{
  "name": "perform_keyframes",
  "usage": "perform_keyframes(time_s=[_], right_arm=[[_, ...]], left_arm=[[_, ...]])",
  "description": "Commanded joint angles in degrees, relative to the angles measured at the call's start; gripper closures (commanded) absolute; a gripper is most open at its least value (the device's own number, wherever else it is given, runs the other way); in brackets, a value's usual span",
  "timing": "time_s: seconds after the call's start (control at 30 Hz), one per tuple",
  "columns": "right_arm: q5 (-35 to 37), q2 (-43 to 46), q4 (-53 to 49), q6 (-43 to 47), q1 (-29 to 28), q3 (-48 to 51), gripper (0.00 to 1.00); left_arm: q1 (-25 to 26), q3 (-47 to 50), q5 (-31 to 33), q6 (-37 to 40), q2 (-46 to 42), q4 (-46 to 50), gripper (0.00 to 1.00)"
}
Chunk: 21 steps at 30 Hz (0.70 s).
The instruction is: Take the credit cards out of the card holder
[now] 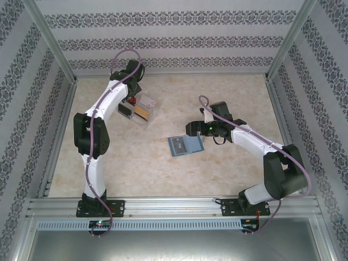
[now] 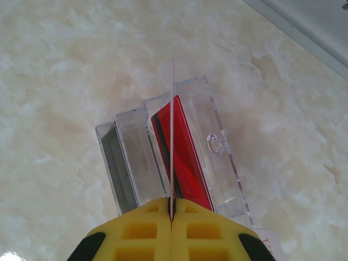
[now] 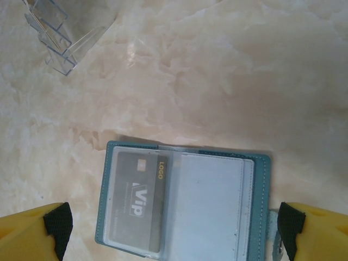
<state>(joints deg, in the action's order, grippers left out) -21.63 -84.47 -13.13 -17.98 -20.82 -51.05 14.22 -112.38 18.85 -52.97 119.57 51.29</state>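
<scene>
The left gripper turns slightly into line with the red card's slot below next, then lowers the held credit card there and releases it.
The card holder (image 3: 185,206) lies open and flat on the table, a blue-grey bifold (image 1: 185,145). A dark credit card (image 3: 136,201) marked "VIP" sits behind the clear window of its left half; the right half shows a pale blank pocket. My right gripper (image 3: 174,236) hovers just above it, open, with one yellow finger (image 3: 32,231) at each side of the wallet. My left gripper (image 2: 172,209) is shut on a thin credit card (image 2: 172,130) seen edge-on, held upright over the clear tray (image 2: 223,147). A red card (image 2: 185,152) stands in the tray beside it.
The clear compartment tray (image 1: 148,104) stands at the back left of the marble-patterned table, with a dark card (image 2: 117,168) in another slot and an orange-yellow one (image 1: 142,112). Patterned walls and metal rails (image 1: 174,205) bound the table on all sides.
</scene>
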Motion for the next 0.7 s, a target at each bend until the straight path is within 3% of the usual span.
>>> perform_keyframes(time_s=[0.0,0.23,0.67], right_arm=[[1.2,-0.3,0.0,0.6,-0.8,-0.4,0.02],[3.8,-0.5,-0.9,1.4,-1.9,-0.8,0.02],[4.9,0.0,-1.4,1.4,-2.1,-0.7,0.02]], left_arm=[[-0.2,-1.7,-0.5,-5.4,1.0,1.4,1.0],[0.5,2.5,1.2,-13.3,0.1,-0.5,1.0],[0.3,2.4,-6.1,-14.0,3.3,-5.9,1.0]])
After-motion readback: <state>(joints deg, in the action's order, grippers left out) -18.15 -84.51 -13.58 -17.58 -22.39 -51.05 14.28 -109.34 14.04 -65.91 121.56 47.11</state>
